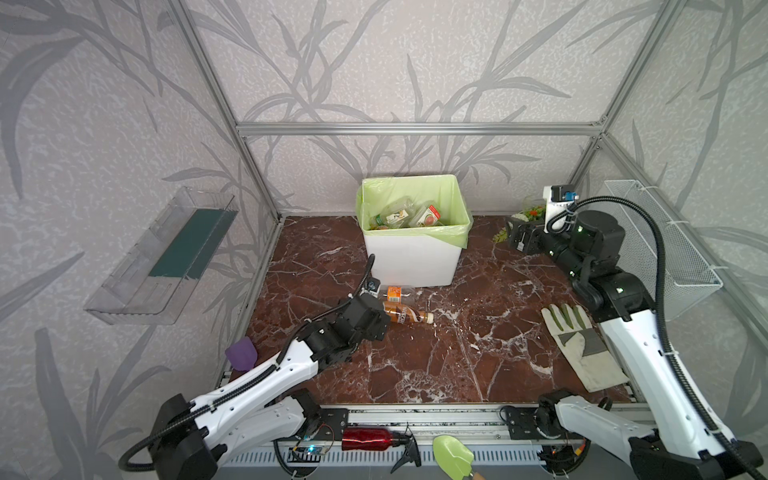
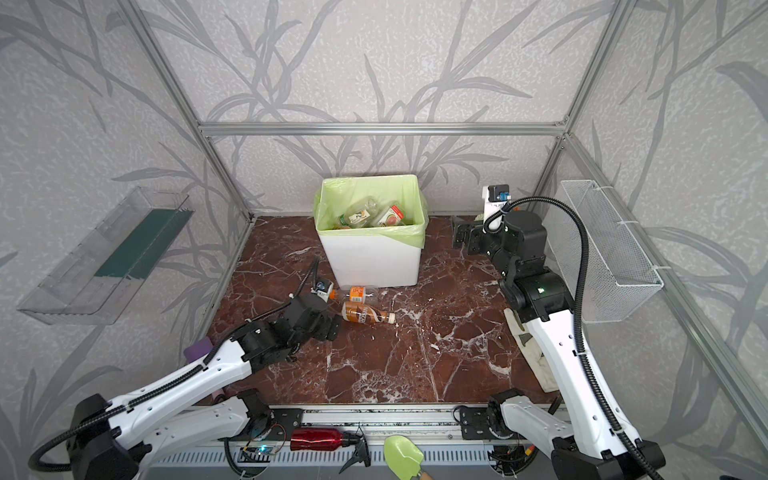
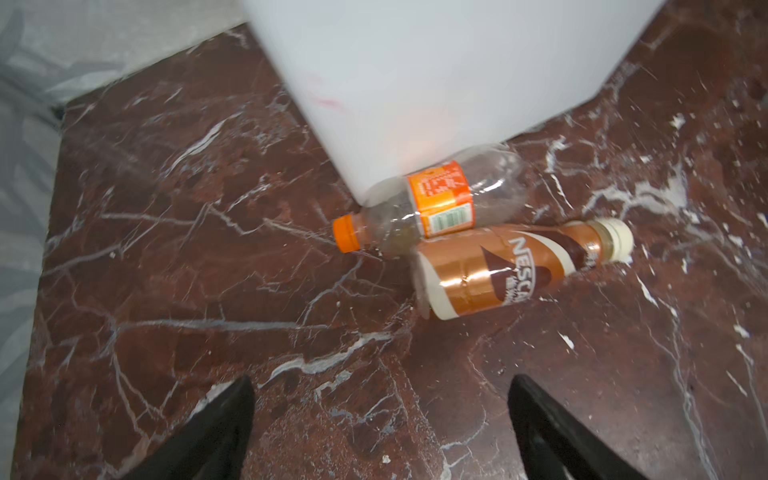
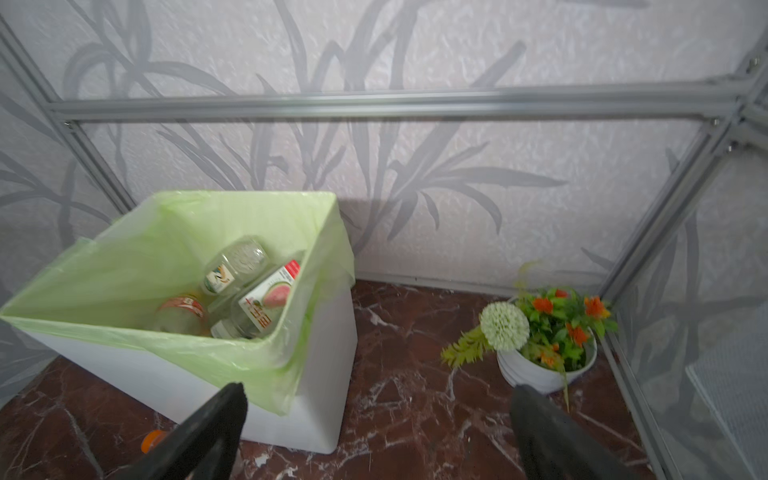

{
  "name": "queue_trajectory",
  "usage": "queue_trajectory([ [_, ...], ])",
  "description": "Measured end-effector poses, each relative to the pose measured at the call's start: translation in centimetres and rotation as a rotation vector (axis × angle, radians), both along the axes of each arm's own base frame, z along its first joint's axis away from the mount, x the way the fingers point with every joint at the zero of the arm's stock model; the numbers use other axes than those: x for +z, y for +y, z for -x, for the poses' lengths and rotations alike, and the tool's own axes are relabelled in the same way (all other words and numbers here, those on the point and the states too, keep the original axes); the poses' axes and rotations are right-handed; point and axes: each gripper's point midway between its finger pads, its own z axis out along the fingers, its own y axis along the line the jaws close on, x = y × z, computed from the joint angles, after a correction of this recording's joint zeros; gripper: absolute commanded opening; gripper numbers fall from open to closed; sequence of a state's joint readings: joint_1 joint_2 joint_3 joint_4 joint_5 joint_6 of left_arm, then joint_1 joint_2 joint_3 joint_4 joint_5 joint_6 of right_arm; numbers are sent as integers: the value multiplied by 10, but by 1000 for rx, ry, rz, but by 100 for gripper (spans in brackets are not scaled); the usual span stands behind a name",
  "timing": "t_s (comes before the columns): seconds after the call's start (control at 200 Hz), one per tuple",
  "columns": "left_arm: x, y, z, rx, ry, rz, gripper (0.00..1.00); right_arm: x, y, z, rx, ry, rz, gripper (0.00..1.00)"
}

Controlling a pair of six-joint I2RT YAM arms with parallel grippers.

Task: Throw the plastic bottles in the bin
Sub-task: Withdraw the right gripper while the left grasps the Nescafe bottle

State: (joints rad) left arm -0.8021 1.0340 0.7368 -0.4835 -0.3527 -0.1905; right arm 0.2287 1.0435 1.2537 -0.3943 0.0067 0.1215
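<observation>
The left gripper will next turn and move down and outward onto the brown bottle's labelled body, because that bottle is below and outward of the gripper's open fingers.
The bin, a white tub with a green bag over its rim, stands at the back of the marble floor and holds several plastic bottles. Two more bottles lie in front of it. A clear one with an orange label and cap rests against the bin's wall. A brown-labelled one with a white cap lies beside it. My left gripper is open and empty, just short of the brown bottle's base. My right gripper is open and empty, raised to the right of the bin.
A grey work glove lies at the right under my right arm. A flower pot stands in the back right corner. A wire basket and a clear tray hang on the side walls. A red metallic bottle lies on the front rail.
</observation>
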Motion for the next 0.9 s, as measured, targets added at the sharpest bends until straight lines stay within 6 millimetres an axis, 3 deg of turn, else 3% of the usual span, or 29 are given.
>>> queue_trajectory([
  [0.11,-12,-24,0,-138,54,-67,99,-29,-17,14,-59,50,-47,99],
  [0.27,-26,-47,-3,-278,119,-158,99,-35,-35,33,-116,34,-112,99],
  [0.525,-50,-73,-18,-398,193,-351,95,-66,-51,32,-172,102,-174,99],
  [0.705,-83,-71,-14,-448,268,-476,93,-67,-56,31,-178,103,-198,99],
  [0.9,-98,-67,-22,-460,277,-572,86,-76,-57,29,-166,121,-217,99],
])
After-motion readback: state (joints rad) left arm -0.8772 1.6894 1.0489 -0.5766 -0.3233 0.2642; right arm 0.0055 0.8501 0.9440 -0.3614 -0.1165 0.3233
